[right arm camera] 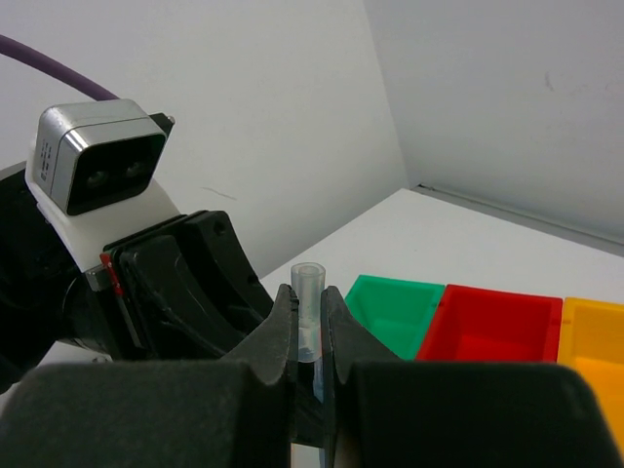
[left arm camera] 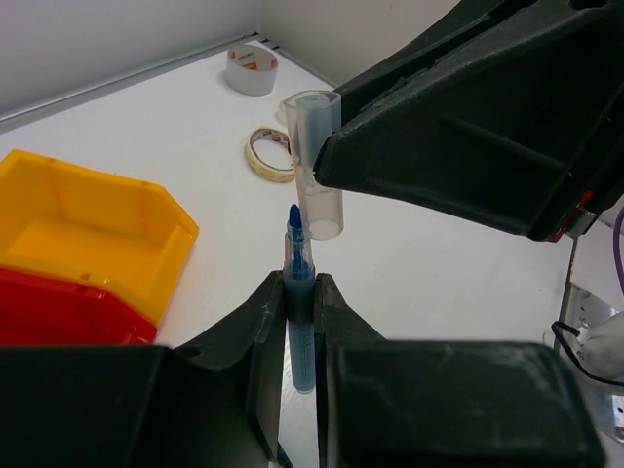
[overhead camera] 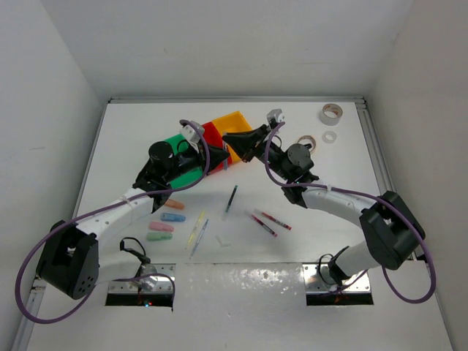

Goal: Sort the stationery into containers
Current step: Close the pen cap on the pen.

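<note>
The robot's right gripper will next move down to slide the clear cap onto the blue pen's bare tip, because that tip is uncovered just below.
My left gripper is shut on a blue pen whose bare tip points upward. Just above that tip hangs a clear cap, and my right gripper is shut on it. In the top view both grippers, left and right, meet nose to nose over the containers. The green bin, red bin and yellow bin stand in a row under them. Loose pens and pastel pieces lie on the table in front.
Two red pens lie to the right of centre, with a yellow pen and a blue one to the left. Grey, white and tan tape rolls sit at the back right. White walls close in three sides.
</note>
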Controlling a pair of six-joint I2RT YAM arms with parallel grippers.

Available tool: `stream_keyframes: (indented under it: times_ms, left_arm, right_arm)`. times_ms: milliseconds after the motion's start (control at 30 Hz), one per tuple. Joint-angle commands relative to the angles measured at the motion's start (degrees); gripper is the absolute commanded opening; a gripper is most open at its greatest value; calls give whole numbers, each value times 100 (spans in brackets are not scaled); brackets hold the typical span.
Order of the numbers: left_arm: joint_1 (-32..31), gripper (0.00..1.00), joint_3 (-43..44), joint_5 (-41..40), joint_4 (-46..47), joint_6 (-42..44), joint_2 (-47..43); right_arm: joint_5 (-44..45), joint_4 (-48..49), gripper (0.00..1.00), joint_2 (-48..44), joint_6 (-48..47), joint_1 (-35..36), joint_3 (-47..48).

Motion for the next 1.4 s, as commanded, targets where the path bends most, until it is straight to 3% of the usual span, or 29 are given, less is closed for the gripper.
stream_keyframes:
  times_ms: [0, 667, 1133, 1367]
  left_arm:
    - [-15, 0, 129, 104, 285, 20, -52]
    - [-24, 0, 94, 17, 294, -7, -96]
    - [125, 0, 42, -353, 294, -323, -175]
    - [64, 0, 41, 579, 812, 378, -202]
  right_arm:
    - [-14, -34, 0, -75, -413, 10, 335]
    - [-23, -61, 0, 83, -441, 80, 195]
    - [135, 27, 0, 84, -687, 282, -560]
    - [170, -255, 0, 74, -1320, 431, -1060]
